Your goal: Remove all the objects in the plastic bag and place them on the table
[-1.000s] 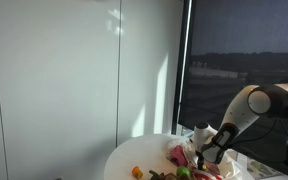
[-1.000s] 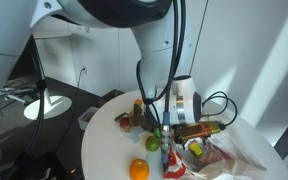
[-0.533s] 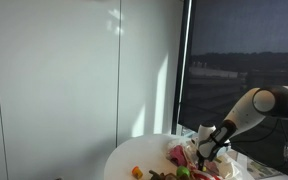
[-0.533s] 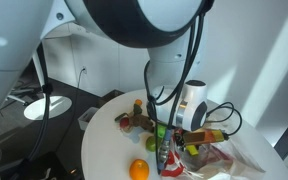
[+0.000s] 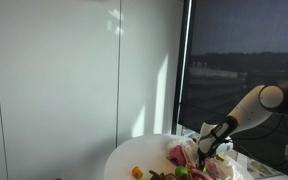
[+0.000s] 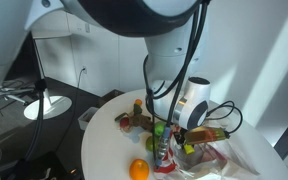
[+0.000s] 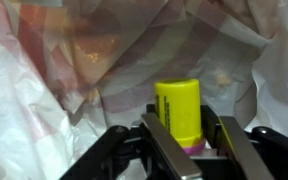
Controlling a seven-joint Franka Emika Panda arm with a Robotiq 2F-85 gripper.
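The yellow cylinder comes up out of the bag next with my gripper, then down beside the orange ball for release, because bare tabletop lies open there.
In the wrist view a yellow cylinder with a pink base stands upright inside the crinkled plastic bag. My gripper has a finger on each side of it. Both fingers touch it. In both exterior views the gripper reaches down into the bag on the white round table. Pink and green pieces lie beside the bag.
A small orange ball lies near the table's edge. A brown piece lies further back. A dark window stands behind the arm, and a black cable hangs beside the wrist.
The jaws have narrowed from wide open to close around the yellow cylinder. The arm has shifted a little further over the bag.
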